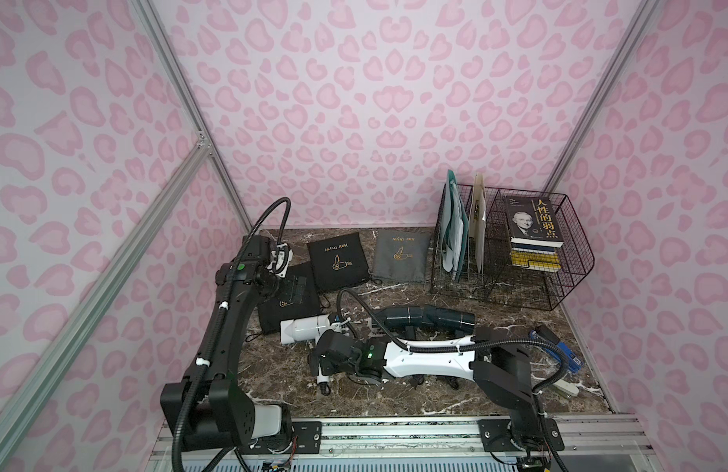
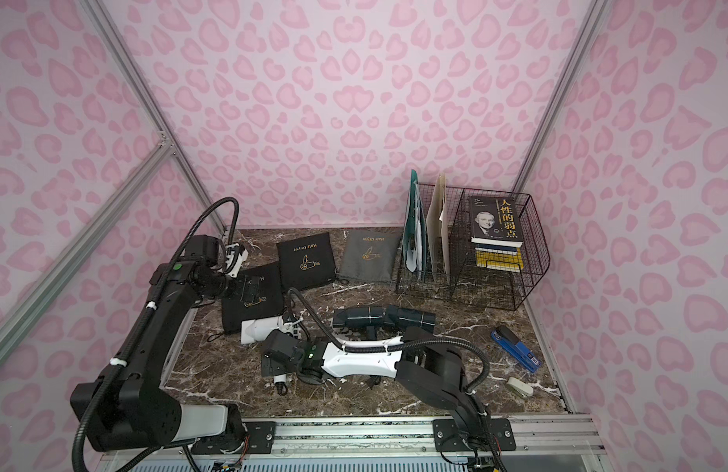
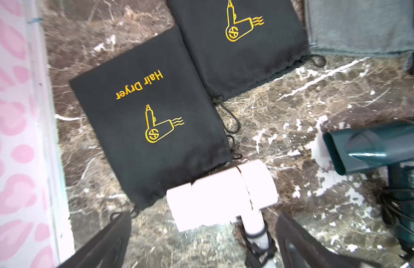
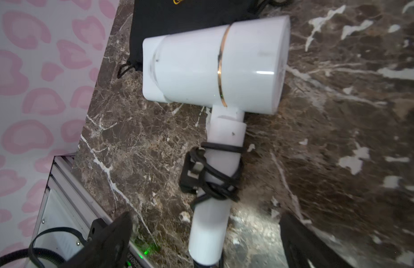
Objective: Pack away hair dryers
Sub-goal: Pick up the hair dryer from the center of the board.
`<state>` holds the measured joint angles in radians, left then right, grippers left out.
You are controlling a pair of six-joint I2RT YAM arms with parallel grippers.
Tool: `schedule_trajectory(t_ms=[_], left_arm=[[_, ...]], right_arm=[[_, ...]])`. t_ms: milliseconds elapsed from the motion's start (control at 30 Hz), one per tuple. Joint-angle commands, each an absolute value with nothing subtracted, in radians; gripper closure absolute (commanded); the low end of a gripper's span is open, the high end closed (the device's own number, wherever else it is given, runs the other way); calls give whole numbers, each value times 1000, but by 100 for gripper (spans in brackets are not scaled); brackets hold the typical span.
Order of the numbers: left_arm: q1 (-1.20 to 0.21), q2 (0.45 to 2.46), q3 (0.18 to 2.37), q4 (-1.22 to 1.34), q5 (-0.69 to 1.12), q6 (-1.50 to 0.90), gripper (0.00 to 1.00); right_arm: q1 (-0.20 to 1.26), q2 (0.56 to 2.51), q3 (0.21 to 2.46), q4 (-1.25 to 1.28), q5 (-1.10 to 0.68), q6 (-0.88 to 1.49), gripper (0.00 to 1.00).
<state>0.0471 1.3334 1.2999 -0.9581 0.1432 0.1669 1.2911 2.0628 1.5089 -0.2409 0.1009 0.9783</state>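
The white dryer's handle is already between my wide-apart fingers, so I need to move my right gripper down next onto the cord-wrapped part (image 4: 217, 175) of that handle and close it.
A white hair dryer (image 1: 304, 329) (image 2: 259, 329) lies on the marble table, its barrel end resting on a black pouch (image 3: 150, 120). In the right wrist view its cord-wrapped handle (image 4: 213, 208) lies between the wide-apart fingers of my right gripper (image 4: 205, 246) (image 1: 318, 370), untouched. Two dark teal hair dryers (image 1: 407, 316) (image 1: 452, 319) lie end to end behind my right arm. My left gripper (image 3: 205, 243) (image 1: 293, 289) hangs open above the black pouch's mouth, holding nothing, with the white dryer (image 3: 215, 197) just ahead of it.
A second black pouch (image 1: 338, 261) and a grey pouch (image 1: 403, 255) lie flat at the back. A wire rack (image 1: 468, 286) with folders and books stands back right. A blue stapler (image 1: 558, 351) and a small white object (image 1: 566, 386) lie at the right edge.
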Motion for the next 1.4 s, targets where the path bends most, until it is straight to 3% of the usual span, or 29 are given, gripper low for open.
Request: schedule_trajectory(t_ms=[0,367,733,800,867,933,1000,1033,1100,1167,1367], left_arm=[[48,1289,1329,-1031,166,159,1],[53,1184,1388,-1136,198,156,1],[54,1143,1433,-1206,240,149,1],[55,1145,1449,-1221,248,145,1],[55,1145,1449,-1232,258,138,1],[54,1143,1487,-1244,268,134,1],[54,1140,1499,-1250,273,130,1],[53,1137,1506,-1251,272,130,1],[53,1134,1519,-1257,269,129,1],[52,1133,1535,-1267,270,129,1],[53,1133,1580,-1300,312,116,1]], right_arm=[[1300,2135,1594,-348,114,951,3],[1313,2349,1863,-639,172,939,22],[1316,2393,1899,-737,211,936,39],[1318,2383,1886,-742,223,935,48],[1318,2368,1863,-737,230,934,50],[1319,2348,1834,-723,233,928,62],[1318,2326,1803,-709,241,925,65],[1319,2311,1785,-697,242,921,75],[1319,2293,1751,-676,249,911,81],[1319,2247,1711,-644,252,896,100],[1317,2167,1629,-590,286,857,100]])
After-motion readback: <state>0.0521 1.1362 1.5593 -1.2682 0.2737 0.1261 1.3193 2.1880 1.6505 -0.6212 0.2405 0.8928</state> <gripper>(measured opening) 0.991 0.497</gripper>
